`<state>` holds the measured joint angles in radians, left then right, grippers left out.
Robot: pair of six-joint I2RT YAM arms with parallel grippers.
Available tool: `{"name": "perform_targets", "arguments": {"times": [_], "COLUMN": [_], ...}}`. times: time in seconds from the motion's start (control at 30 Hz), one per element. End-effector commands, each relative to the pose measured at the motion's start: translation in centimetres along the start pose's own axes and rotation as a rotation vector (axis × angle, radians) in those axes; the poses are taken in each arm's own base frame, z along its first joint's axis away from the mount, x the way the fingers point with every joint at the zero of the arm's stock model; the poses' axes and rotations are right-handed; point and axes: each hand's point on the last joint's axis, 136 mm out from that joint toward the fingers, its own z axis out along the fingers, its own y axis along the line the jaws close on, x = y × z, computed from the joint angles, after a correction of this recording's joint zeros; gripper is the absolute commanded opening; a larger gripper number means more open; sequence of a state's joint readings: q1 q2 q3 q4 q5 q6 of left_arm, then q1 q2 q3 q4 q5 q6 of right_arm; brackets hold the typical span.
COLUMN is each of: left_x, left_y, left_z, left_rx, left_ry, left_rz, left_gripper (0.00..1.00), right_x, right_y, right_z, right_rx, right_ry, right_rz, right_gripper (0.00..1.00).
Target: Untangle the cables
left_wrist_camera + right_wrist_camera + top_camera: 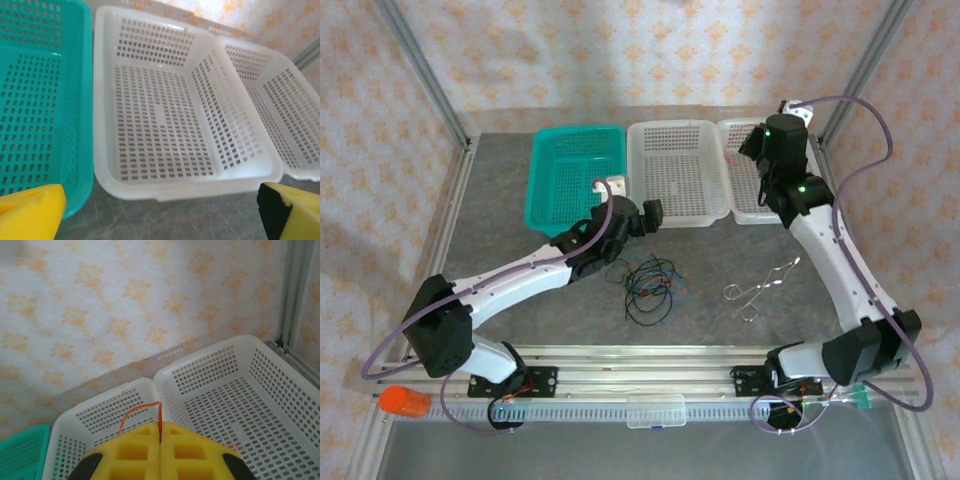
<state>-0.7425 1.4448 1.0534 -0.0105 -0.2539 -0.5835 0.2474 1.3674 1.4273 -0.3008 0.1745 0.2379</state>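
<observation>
My right gripper lowers next into the white basket farthest from the teal one and releases the red-orange wire (137, 410), since that basket's open bottom part lies below.
A tangle of thin black and blue cables (650, 285) lies in curly loops on the grey table, in front of the middle basket. My left gripper (650, 215) hovers just behind the tangle at the front rim of the middle white basket. In the left wrist view it (160, 212) is open, its yellow fingers (30, 210) wide apart with nothing between them. My right gripper (754, 150) is raised over the right white basket. In the right wrist view it (160, 432) is shut on a red-orange wire (137, 410) that arches up out of the closed pads.
A teal basket (575, 175) and two white baskets (675, 170) (745, 190) stand side by side at the back. A small silver scissors-like tool (760, 288) lies right of the tangle. An orange object (405, 402) and a clear box (655, 410) sit on the front rail.
</observation>
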Motion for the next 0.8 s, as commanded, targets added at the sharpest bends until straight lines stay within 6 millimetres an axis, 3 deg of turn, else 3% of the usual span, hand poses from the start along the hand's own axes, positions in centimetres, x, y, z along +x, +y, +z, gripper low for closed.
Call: {"name": "perform_targets", "arguments": {"times": [0.0, 0.17, 0.4, 0.53, 0.77], "left_x": [-1.3, -1.8, -0.5, 0.9, 3.3], "left_y": [-0.7, -2.7, -4.1, -4.1, -5.5], "left_z": [0.8, 2.8, 5.3, 6.4, 7.8], "left_rx": [0.059, 0.134, 0.162, 0.147, 0.208], "left_ry": [0.001, 0.008, 0.062, 0.119, 0.211], "left_rz": [-0.021, -0.091, -0.063, -0.037, 0.002], "left_gripper": [1.0, 1.0, 1.0, 0.99, 0.99], "right_x": [0.2, 1.4, 4.7, 7.5, 11.9], "right_y": [-1.0, -4.4, -9.2, -10.3, -10.4], "right_z": [1.5, 5.1, 10.2, 13.3, 16.1], "right_rx": [0.003, 0.106, 0.263, 0.274, 0.253], "right_ry": [0.043, 0.066, 0.147, 0.236, 0.369], "right_rz": [0.079, 0.116, 0.136, 0.137, 0.124], "right_gripper": [0.0, 0.0, 0.0, 0.0, 0.0]}}
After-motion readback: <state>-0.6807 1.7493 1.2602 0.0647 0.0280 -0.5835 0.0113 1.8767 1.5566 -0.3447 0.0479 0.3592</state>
